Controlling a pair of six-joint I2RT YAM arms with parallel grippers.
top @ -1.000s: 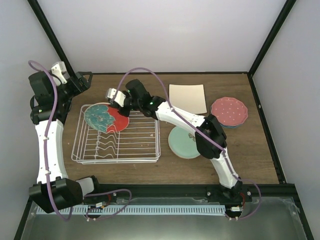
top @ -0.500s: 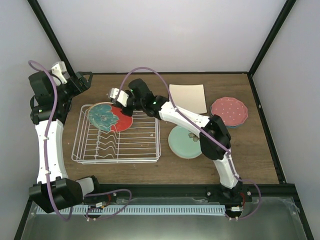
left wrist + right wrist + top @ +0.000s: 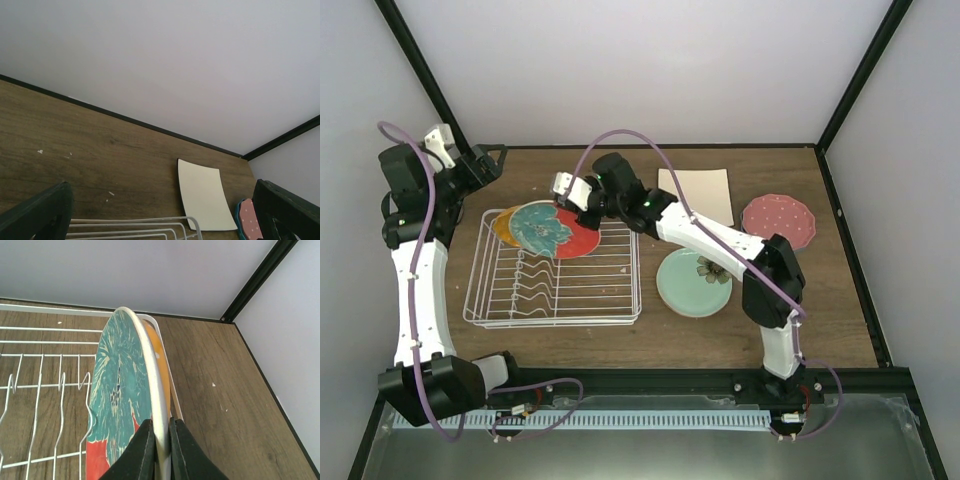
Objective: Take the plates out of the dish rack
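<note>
The mint green plate's empty side point(image 3: 693, 283) is below my right gripper and to its right in the top view. I will swing my right gripper there next, lower it, and let go of the floral plate point(image 3: 550, 230).
My right gripper point(image 3: 582, 207) is shut on the rim of the red-and-teal floral plate point(image 3: 550, 230), which it holds tilted above the far left end of the white wire dish rack point(image 3: 555, 302). In the right wrist view the jaws point(image 3: 160, 442) pinch the plate's white edge point(image 3: 117, 395). The orange plate point(image 3: 503, 226) stands in the rack behind it and also shows in the right wrist view point(image 3: 160, 367). My left gripper point(image 3: 485, 160) is open and empty, up at the far left corner, with its fingertips point(image 3: 37, 215) far apart.
The cream square plate point(image 3: 697, 196) lies at the far middle of the table and shows in the left wrist view point(image 3: 205, 197). The mint green plate point(image 3: 690, 284) lies right of the rack. The pink plate point(image 3: 778, 220) sits on a teal one at the far right.
My right gripper has lifted the floral plate and carried it to the right. The orange plate behind it has come into view. The left arm has not moved.
</note>
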